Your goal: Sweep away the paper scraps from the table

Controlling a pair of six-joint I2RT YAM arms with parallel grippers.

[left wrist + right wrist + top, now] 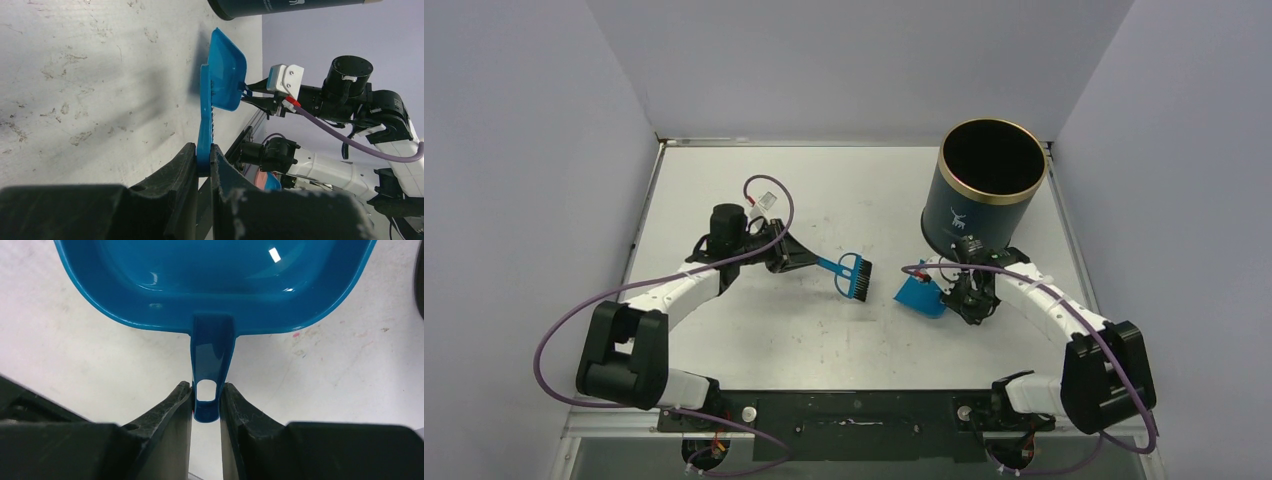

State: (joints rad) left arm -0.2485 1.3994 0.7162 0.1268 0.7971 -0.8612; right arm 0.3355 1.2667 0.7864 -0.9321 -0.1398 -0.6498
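Note:
My left gripper draws away from the dustpan (921, 295) and down to release the brush next, since bare tabletop lies below it and left in the top view.
My left gripper (809, 258) (204, 150) is shut on the handle of a blue hand brush (857, 277) (205, 110). Its black bristles point to the right, just above the white table (824, 190). To the right of the brush is a blue dustpan (921, 295) (215, 285) (227, 75), tilted with its mouth toward the brush. My right gripper (959, 292) (206, 390) is shut on the dustpan's looped handle. The pan's inside looks bare. No paper scraps show in any view.
A tall dark blue bin (989, 185) with a gold rim stands open at the back right, right behind the right wrist. Grey walls close in the table on three sides. A thin metal rim (649, 190) runs along its edges.

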